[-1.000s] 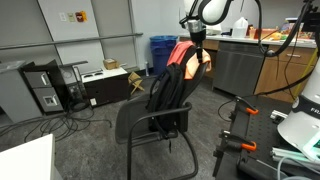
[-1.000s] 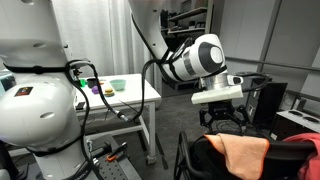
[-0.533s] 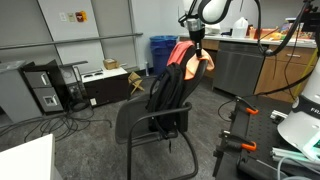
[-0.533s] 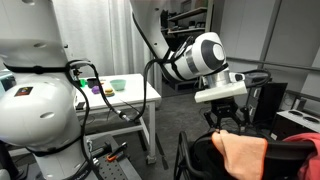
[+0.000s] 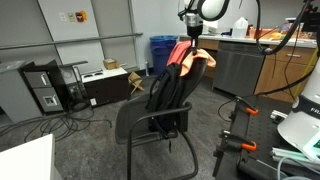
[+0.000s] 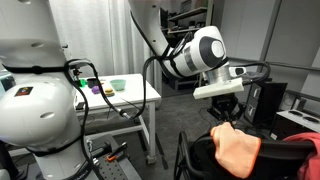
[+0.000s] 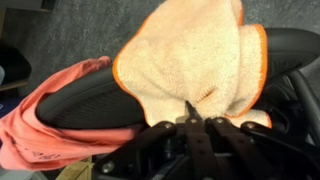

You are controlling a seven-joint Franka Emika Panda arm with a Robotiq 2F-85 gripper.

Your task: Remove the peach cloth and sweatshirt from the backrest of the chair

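Observation:
Next, my gripper lifts up and then tilts toward the chair's seat [image 5: 143, 108] to release the peach cloth [image 5: 203, 60]. Its folds still drape over the black backrest.
The peach cloth [image 7: 195, 55] with an orange hem is bunched up over the black backrest [image 7: 90, 100] of the chair [image 5: 150, 120]. My gripper [image 7: 197, 118] is shut on a fold of it from above. In both exterior views the gripper [image 5: 193, 34] [image 6: 226, 121] stands over the top of the backrest with the peach cloth [image 5: 203, 60] [image 6: 236, 150] pinched and pulled up into a peak. The salmon-red sweatshirt [image 7: 45, 115] [image 5: 178, 53] [image 6: 285, 150] hangs over the backrest beside the cloth.
A grey cabinet [image 5: 235, 65] and a blue bin [image 5: 162, 52] stand behind the chair. A black and grey unit [image 5: 42, 88] and cables lie on the floor. A small wooden stand [image 5: 235, 135] is near the chair. A white table [image 6: 125, 95] and my own base [image 6: 87, 171] are in an exterior view.
The jaws have gone from open to shut on the peach cloth. The cloth is gathered up into a bunch under the gripper, which has risen slightly.

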